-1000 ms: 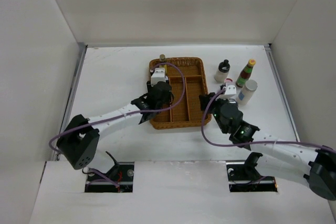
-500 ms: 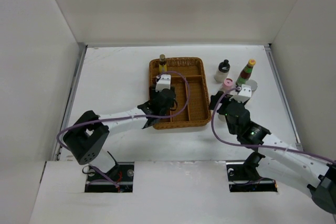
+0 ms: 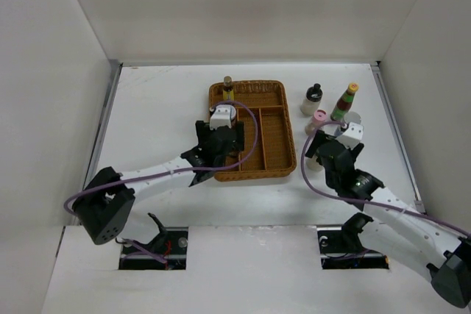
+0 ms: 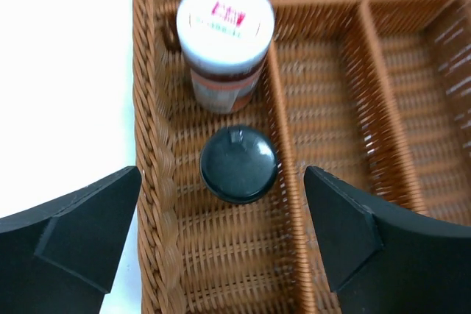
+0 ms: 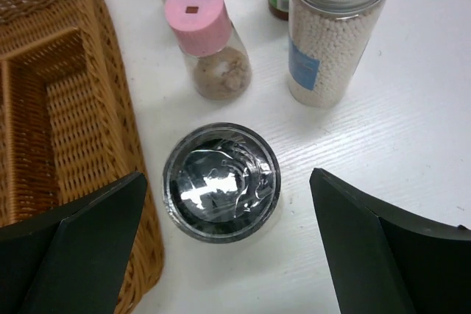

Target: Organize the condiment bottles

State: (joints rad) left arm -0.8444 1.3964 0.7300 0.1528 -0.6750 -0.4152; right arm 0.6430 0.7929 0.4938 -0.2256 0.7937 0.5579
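Observation:
The right gripper lowers its open fingers, which frame the dark-lidded container below, to either side of the container's round lid point(image 3: 315, 162) point(image 5: 222, 182) next, then closes.
My left gripper point(image 4: 222, 185) hangs open over the left compartment of the brown wicker tray point(image 4: 346, 115); in the top view this gripper point(image 3: 219, 131) is at the tray's left side. Under it a black-capped bottle point(image 4: 238, 161) stands free between the fingers, with a white-lidded jar point(image 4: 224, 23) just beyond. My right gripper point(image 5: 227, 207) is open above a dark-lidded container point(image 5: 221, 174) standing on the table beside the tray. Past it stand a pink-lidded jar point(image 5: 200, 34), a silver-lidded jar of white beads point(image 5: 335, 31), a yellow-capped sauce bottle point(image 3: 344, 102) and another black-capped bottle point(image 3: 314, 98).
An olive-capped bottle point(image 3: 228, 84) stands at the tray's far left corner. The tray's point(image 3: 271, 134) middle and right compartments hold nothing. White walls close in the table on the left, right and back.
Both grippers have gone from nearly shut to wide open. The right gripper has moved right, from the tray's edge to beside the pink-lidded jar. The left gripper stays over the tray's left compartment.

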